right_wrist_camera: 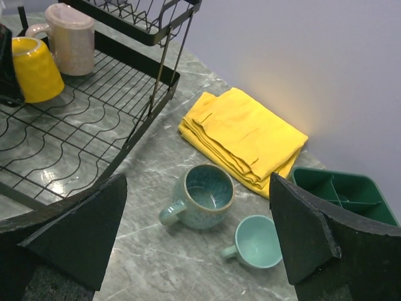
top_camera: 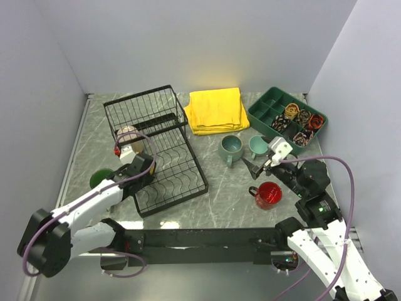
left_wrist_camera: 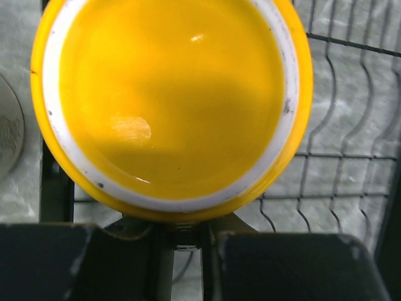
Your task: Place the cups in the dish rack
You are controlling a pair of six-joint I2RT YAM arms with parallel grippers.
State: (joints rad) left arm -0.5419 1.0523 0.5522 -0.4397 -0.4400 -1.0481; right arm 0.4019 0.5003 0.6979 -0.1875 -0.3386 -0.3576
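Note:
The red cup's opening faces up, and the red cup's far rim (top_camera: 272, 184) is below my right gripper, toward my base. So my right gripper will tilt down and pull back onto that rim.
The black wire dish rack (top_camera: 180, 179) stands at the left. My left gripper (top_camera: 141, 164) hovers over its plate tray, shut on the yellow cup (left_wrist_camera: 169, 100), which shows upside down on the wires in the right wrist view (right_wrist_camera: 34, 69). A beige cup (top_camera: 128, 138) sits upside down beside it in the rack. My right gripper (top_camera: 259, 165) is open and empty above two teal cups: the bigger one (right_wrist_camera: 200, 194) and the smaller one (right_wrist_camera: 257, 241). A red cup (top_camera: 269, 195) stands near the right arm. A dark green cup (top_camera: 99, 179) sits left of the rack.
A folded yellow cloth (top_camera: 216, 110) lies at the back behind the teal cups. A green divided tray (top_camera: 276, 113) with small rolled items is at the back right. Walls close in the table on three sides.

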